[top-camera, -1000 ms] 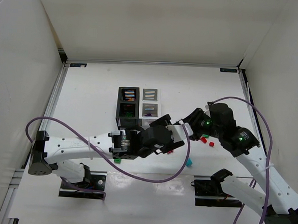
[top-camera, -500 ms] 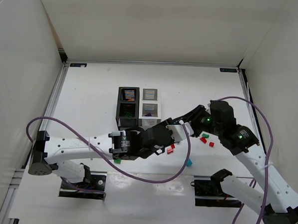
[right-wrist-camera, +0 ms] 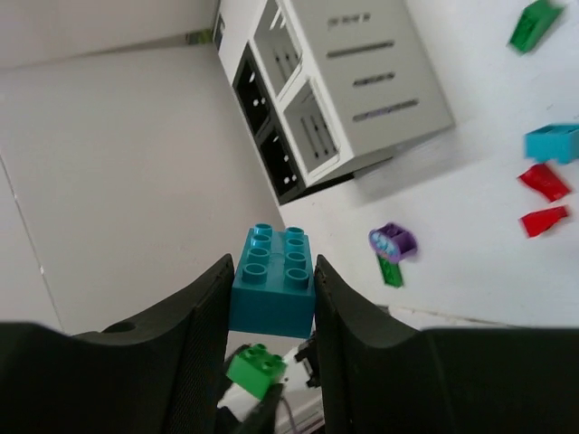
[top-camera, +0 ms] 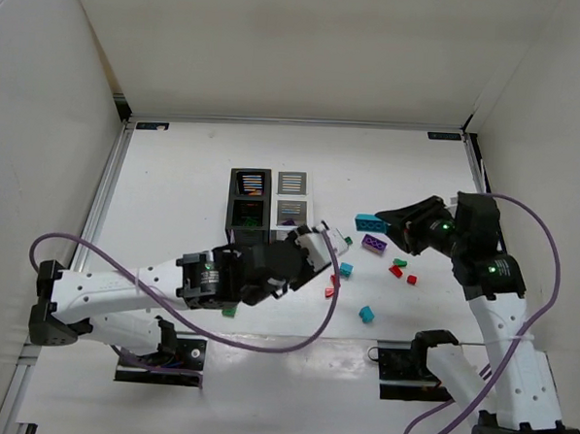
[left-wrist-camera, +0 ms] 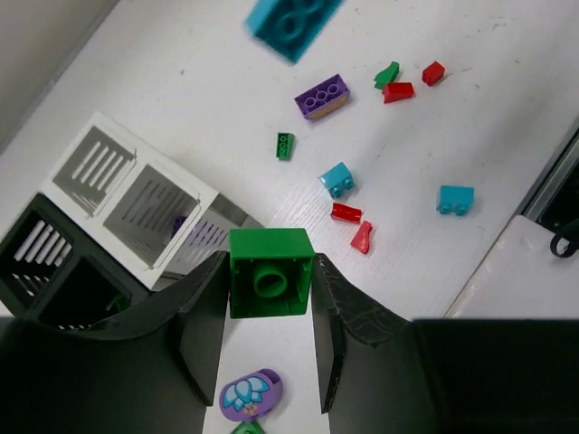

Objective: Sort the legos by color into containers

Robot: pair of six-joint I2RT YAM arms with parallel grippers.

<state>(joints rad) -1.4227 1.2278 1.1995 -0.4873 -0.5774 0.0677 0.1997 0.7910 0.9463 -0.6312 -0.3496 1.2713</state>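
Observation:
The left gripper moves the green brick left in the top view next and tips it downward over the near black bin, which already holds a green piece.
My left gripper (top-camera: pixel 327 246) is shut on a green brick (left-wrist-camera: pixel 270 272) and holds it above the table, just right of the bins' near corner. My right gripper (top-camera: pixel 379 222) is shut on a teal two-by-four brick (right-wrist-camera: pixel 273 280) and holds it in the air; this brick also shows in the top view (top-camera: pixel 370 222). The four joined bins (top-camera: pixel 269 208), two black on the left and two white on the right, stand mid-table. Loose legos lie between the grippers: a purple brick (top-camera: pixel 373 243), a teal one (top-camera: pixel 346 270), a red one (top-camera: pixel 396 272).
More loose pieces: a green (top-camera: pixel 399 264), a red (top-camera: pixel 412 280), a red (top-camera: pixel 331 290), a teal (top-camera: pixel 367 313), a green (top-camera: pixel 229 311). A purple rounded piece (left-wrist-camera: pixel 251 395) lies under my left gripper. White walls enclose the table; purple cables loop off both arms.
The two grippers were close together over the pile. My left arm has drawn back to the left with the green brick. My right arm has swung right and up with the teal brick.

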